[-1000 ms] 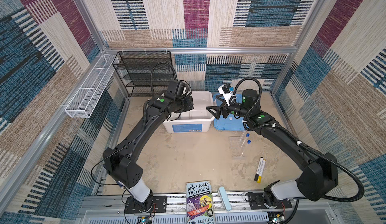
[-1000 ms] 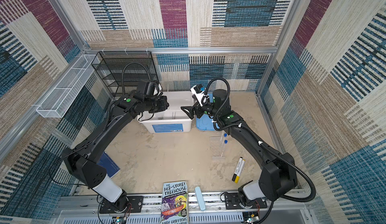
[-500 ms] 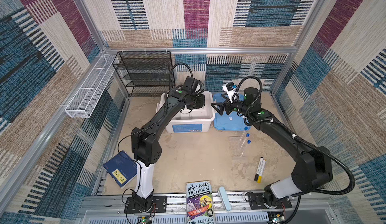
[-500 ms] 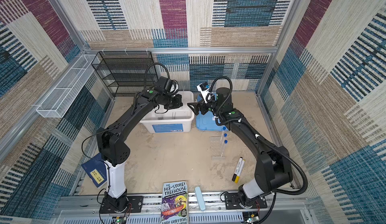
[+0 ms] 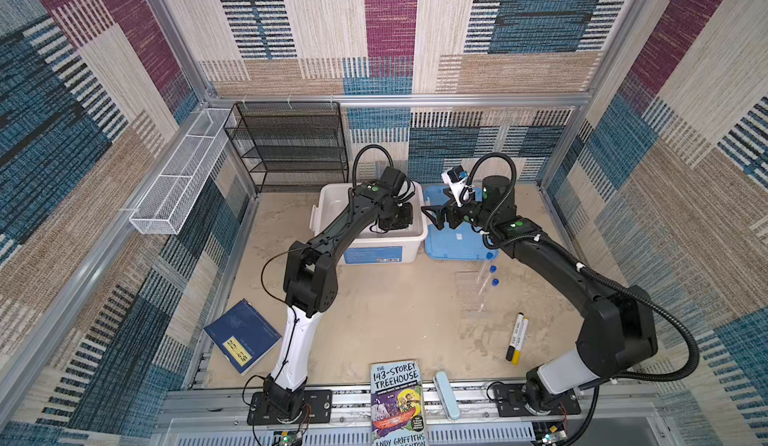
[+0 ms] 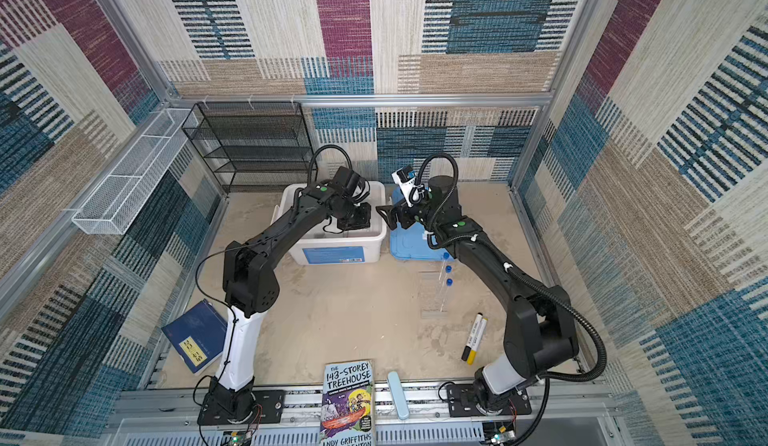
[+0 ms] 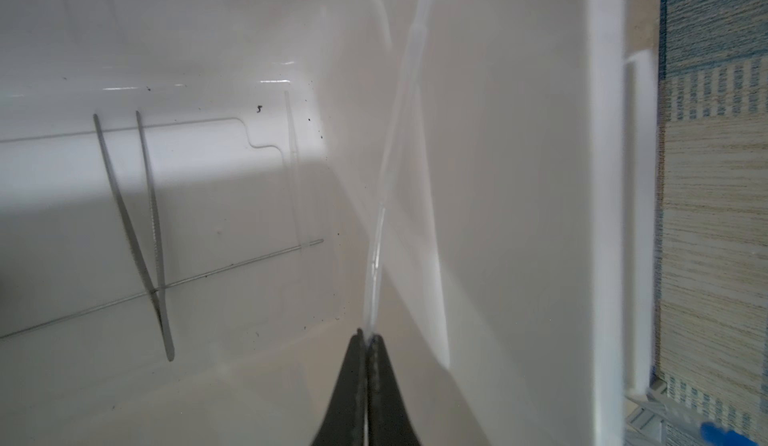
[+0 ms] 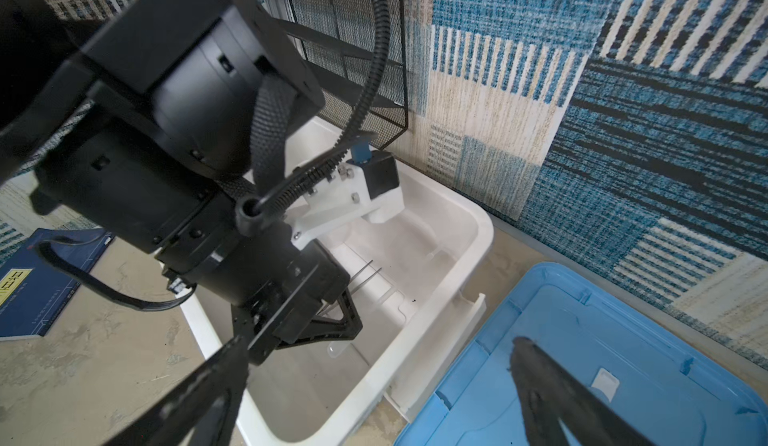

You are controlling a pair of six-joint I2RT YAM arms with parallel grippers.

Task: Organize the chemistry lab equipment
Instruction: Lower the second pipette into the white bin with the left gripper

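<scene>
My left gripper needs to move down next toward the bin's bottom, beside the other glass stick, and let go of the thin glass stick there, because the bin's bottom is below my gripper.
My left gripper reaches down inside the white bin and is shut on a thin glass stick that slants along the bin wall. On the bin floor lie the metal tweezers, a thin metal rod crossing under them, and another glass stick. My right gripper hovers open and empty over the gap between the bin and the blue lid. Blue-capped tubes stand in the clear rack on the table in both top views.
Black and yellow markers lie near the right arm's base. A dark blue book, a storybook and a pale blue case sit along the front. A black mesh shelf and white wire basket line the back left.
The left arm has swung rightward over the white bin and lowered its shut gripper into it. The right gripper has stayed open, hardly moving.
</scene>
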